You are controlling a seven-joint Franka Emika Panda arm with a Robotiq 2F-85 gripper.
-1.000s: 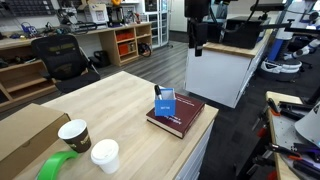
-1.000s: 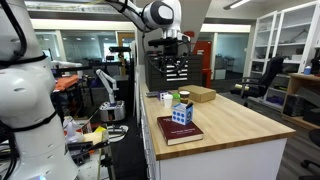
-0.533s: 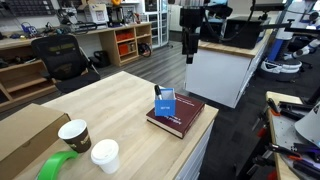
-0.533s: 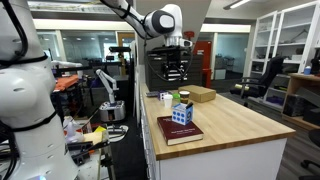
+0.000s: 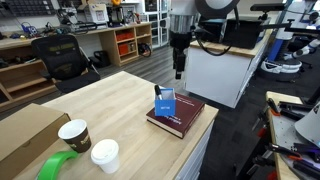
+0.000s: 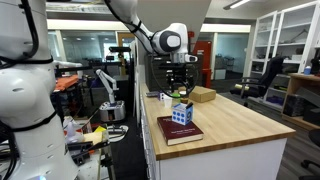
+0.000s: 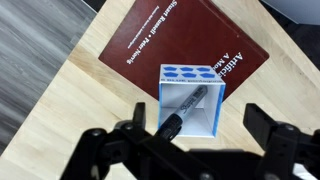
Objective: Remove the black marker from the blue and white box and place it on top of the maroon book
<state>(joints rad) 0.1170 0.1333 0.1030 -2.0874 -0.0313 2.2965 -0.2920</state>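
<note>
Next, my gripper shifts to the left in the wrist view and lowers onto the black marker's upper end (image 5: 157, 89) (image 7: 170, 127), because that end sticks out above the box's rim.
The blue and white box (image 7: 190, 98) stands upright on the maroon book (image 7: 160, 40), its open top facing the wrist camera. The black marker (image 7: 185, 108) leans diagonally inside it. My gripper (image 7: 200, 140) is open and empty, above the box, with one finger on either side of it in the wrist view. In both exterior views the gripper (image 5: 180, 68) (image 6: 181, 90) hangs above the box (image 5: 166, 102) (image 6: 181, 114), apart from it. The book (image 5: 185, 120) (image 6: 172, 133) lies near the table's corner.
Two paper cups (image 5: 74, 134) (image 5: 104, 155), a green tape roll (image 5: 55, 166) and a brown cardboard box (image 5: 22, 135) sit at one end of the wooden table (image 5: 115, 105). The book lies close to the table's edge. Office chairs and shelves stand beyond.
The gripper has come down and sideways to a spot over the box. The box, marker and book have not moved.
</note>
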